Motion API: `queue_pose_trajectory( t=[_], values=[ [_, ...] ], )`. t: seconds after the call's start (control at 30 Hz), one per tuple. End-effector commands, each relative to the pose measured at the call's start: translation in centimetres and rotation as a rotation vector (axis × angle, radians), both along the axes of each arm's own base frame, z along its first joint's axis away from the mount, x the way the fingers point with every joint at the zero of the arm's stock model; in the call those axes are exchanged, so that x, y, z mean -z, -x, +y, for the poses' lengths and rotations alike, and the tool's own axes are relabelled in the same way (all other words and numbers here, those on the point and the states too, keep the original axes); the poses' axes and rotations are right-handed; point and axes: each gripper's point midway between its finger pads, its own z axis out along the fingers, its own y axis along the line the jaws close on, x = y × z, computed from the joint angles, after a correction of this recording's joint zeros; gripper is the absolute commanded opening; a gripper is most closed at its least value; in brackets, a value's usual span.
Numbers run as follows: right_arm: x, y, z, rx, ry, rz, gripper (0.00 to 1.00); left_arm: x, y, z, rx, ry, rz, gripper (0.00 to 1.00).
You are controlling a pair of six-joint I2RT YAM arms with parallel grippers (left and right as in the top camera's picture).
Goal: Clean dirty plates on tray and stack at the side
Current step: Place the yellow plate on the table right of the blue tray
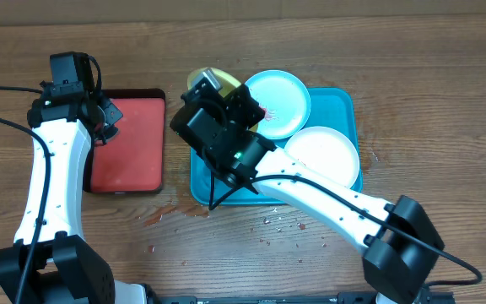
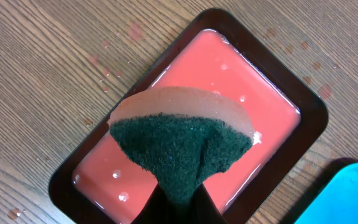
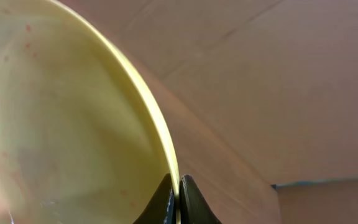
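Observation:
Clear tabletop past the teal tray lies to the right of my right gripper in the overhead view: I will carry the plate over, lower it flat and release.
The teal-blue tray (image 1: 344, 105) sits mid-table with the light blue plate (image 1: 278, 100) and the white plate (image 1: 326, 152) in it. My right gripper (image 3: 179, 186) is shut on the rim of the yellow-green plate (image 3: 61, 112), which it holds lifted and tilted; faint red smears show on its face. In the overhead view that plate (image 1: 207, 78) peeks out behind the right wrist at the tray's far left corner. My left gripper (image 2: 179, 199) is shut on a green and tan sponge (image 2: 182, 143) held above the tray (image 2: 185, 124) with a dark rim.
The tray (image 1: 129, 143) with a dark rim lies left of the teal tray and holds a pinkish-red liquid. Water drops and red spots (image 1: 281, 224) lie on the wooden table in front of the teal tray. A teal tray corner (image 2: 347, 193) shows in the left wrist view.

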Motion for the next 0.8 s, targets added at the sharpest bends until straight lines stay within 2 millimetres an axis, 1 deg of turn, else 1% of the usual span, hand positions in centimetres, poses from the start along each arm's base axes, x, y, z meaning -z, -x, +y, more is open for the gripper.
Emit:
queue_pose_trajectory(
  t=[0.0, 0.03, 0.07, 0.1, 0.17, 0.23, 0.27, 0.33, 0.37, 0.43, 0.47, 0.53, 0.57, 0.63, 0.67, 0.7, 0.73, 0.77],
  values=[
    [1.9, 2.2, 1.8, -0.270, 0.052, 0.254, 0.04, 0.6, 0.0, -0.2, 0.018, 0.004, 0.021, 0.04],
    [4.2, 3.8, 2.4, -0.406, 0.109, 0.396, 0.04, 0.7, 0.1, -0.2, 0.018, 0.004, 0.024, 0.04],
    [5.1, 4.4, 2.4, -0.447, 0.120, 0.450, 0.04, 0.7, 0.2, -0.2, 0.018, 0.005, 0.025, 0.04],
    [5.1, 4.2, 1.9, -0.410, 0.099, 0.448, 0.04, 0.7, 0.2, -0.2, 0.018, 0.005, 0.027, 0.04],
    [3.1, 2.5, 0.2, -0.236, -0.001, 0.334, 0.04, 0.7, 0.2, -0.2, 0.018, 0.005, 0.026, 0.04],
    [1.0, 0.8, -1.3, -0.103, -0.124, 0.226, 0.04, 0.6, 0.0, -0.4, 0.023, 0.015, 0.017, 0.04],
    [0.4, 0.1, -2.1, -0.069, -0.189, 0.207, 0.04, 0.6, -0.2, -0.7, 0.031, 0.031, 0.010, 0.04],
    [-0.3, -1.0, -3.6, -0.033, -0.311, 0.216, 0.04, 0.7, -0.4, -1.1, 0.044, 0.054, 0.000, 0.04],
    [-0.3, -2.2, -5.6, -0.019, -0.453, 0.275, 0.04, 0.6, -0.6, -1.3, 0.049, 0.064, -0.007, 0.04],
    [0.0, -3.5, -8.3, -0.003, -0.609, 0.353, 0.04, 0.6, -0.6, -1.3, 0.050, 0.064, -0.006, 0.04],
    [0.6, -4.8, -11.5, 0.038, -0.754, 0.418, 0.04, 0.7, -0.6, -1.3, 0.050, 0.065, -0.003, 0.04],
    [1.5, -5.7, -15.5, 0.102, -0.910, 0.480, 0.04, 0.9, -0.6, -1.3, 0.050, 0.067, 0.002, 0.05],
    [1.8, -5.9, -17.4, 0.136, -0.974, 0.501, 0.04, 1.1, -0.6, -1.4, 0.052, 0.070, 0.006, 0.04],
    [2.9, -6.2, -21.7, 0.216, -1.076, 0.536, 0.04, 1.4, -0.6, -1.5, 0.053, 0.075, 0.013, 0.04],
    [3.6, -6.2, -24.3, 0.270, -1.116, 0.548, 0.04, 1.5, -0.6, -1.5, 0.053, 0.076, 0.017, 0.04],
    [4.2, -6.1, -26.2, 0.314, -1.142, 0.554, 0.04, 1.7, -0.7, -1.5, 0.055, 0.076, 0.020, 0.04],
    [5.1, -5.8, -28.7, 0.376, -1.168, 0.554, 0.04, 1.8, -0.7, -1.6, 0.055, 0.078, 0.025, 0.04],
    [5.8, -5.6, -30.6, 0.424, -1.181, 0.549, 0.04, 2.0, -0.7, -1.6, 0.057, 0.079, 0.029, 0.04]
  ],
)
